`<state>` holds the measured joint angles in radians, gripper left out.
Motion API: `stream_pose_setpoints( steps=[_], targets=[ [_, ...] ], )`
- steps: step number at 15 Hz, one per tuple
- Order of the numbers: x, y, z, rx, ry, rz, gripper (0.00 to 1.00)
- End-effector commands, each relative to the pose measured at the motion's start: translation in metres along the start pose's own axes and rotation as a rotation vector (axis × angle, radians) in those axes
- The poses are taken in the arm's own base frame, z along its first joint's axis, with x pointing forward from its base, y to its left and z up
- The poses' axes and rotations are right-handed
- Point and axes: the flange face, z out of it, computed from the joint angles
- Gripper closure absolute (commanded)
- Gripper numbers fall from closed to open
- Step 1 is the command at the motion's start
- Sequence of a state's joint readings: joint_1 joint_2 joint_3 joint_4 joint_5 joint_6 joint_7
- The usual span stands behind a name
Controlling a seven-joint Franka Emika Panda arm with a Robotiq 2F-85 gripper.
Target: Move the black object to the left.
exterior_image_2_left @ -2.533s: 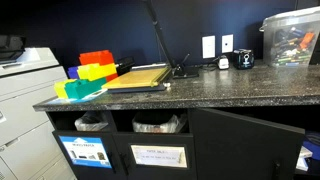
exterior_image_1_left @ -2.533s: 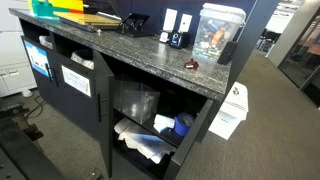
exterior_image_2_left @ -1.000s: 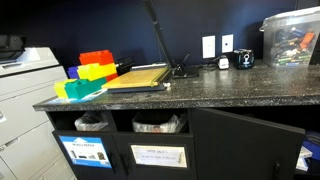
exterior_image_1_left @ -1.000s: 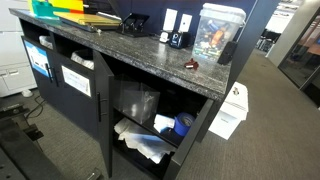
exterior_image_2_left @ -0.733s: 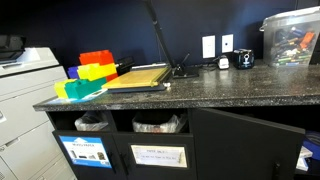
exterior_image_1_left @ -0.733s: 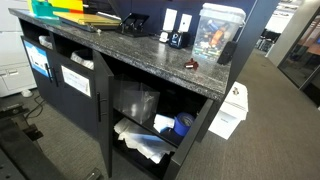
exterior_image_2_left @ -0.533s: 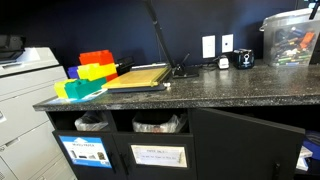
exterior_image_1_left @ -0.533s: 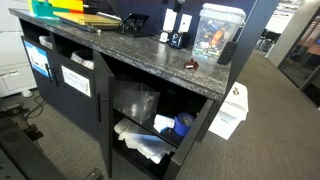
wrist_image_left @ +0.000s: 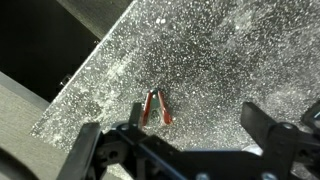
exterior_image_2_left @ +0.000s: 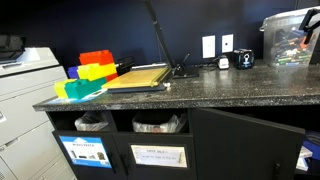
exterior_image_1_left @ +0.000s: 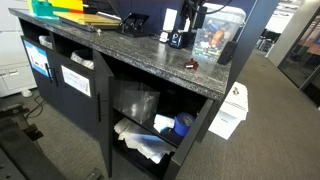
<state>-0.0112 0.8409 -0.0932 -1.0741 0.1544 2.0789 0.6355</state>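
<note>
Next I should lower my gripper and shift it sideways around the small metal tool's red handles, as they lie below it and toward the left in the wrist view.
The black object (exterior_image_1_left: 192, 65) is a tiny dark item with a reddish-brown tinge. It lies on the speckled stone counter (exterior_image_1_left: 130, 52) near the front edge at the right end. In the wrist view the black object (wrist_image_left: 155, 107) shows two reddish prongs and lies on the counter just ahead of the fingers. My gripper (wrist_image_left: 172, 122) is open and empty, with one finger (wrist_image_left: 262, 125) clear on the right. In an exterior view my gripper (exterior_image_1_left: 190, 22) hangs high over the back of the counter, well above and behind the black object.
A boxy black gadget with a blue-white face (exterior_image_1_left: 177, 40) (exterior_image_2_left: 243, 59) stands at the back. A clear plastic bin (exterior_image_1_left: 215, 32) (exterior_image_2_left: 290, 38) and a tall flat black slab (exterior_image_1_left: 228, 50) stand at the right end. Coloured toy bricks (exterior_image_2_left: 85, 75) and a yellow pad (exterior_image_2_left: 135, 77) lie further along.
My arm and gripper have come down into the exterior view from the top, above the back of the counter. The black object has not moved.
</note>
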Motion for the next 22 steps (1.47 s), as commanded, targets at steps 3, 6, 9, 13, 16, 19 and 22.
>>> stream_pose_setpoints(
  steps=[3,6,9,13,16,19,22],
  targets=[
    [0.029,-0.002,0.045,-0.045,0.044,0.054,0.00],
    [0.035,0.004,0.067,-0.070,0.048,0.072,0.00],
    [0.037,0.012,0.086,-0.104,0.045,0.088,0.00],
    [0.040,0.023,0.107,-0.133,0.051,0.102,0.00],
    [0.042,0.028,0.117,-0.144,0.063,0.106,0.35],
    [0.045,0.029,0.115,-0.147,0.078,0.105,0.58],
    [0.046,0.028,0.109,-0.152,0.084,0.101,0.79]
  ],
)
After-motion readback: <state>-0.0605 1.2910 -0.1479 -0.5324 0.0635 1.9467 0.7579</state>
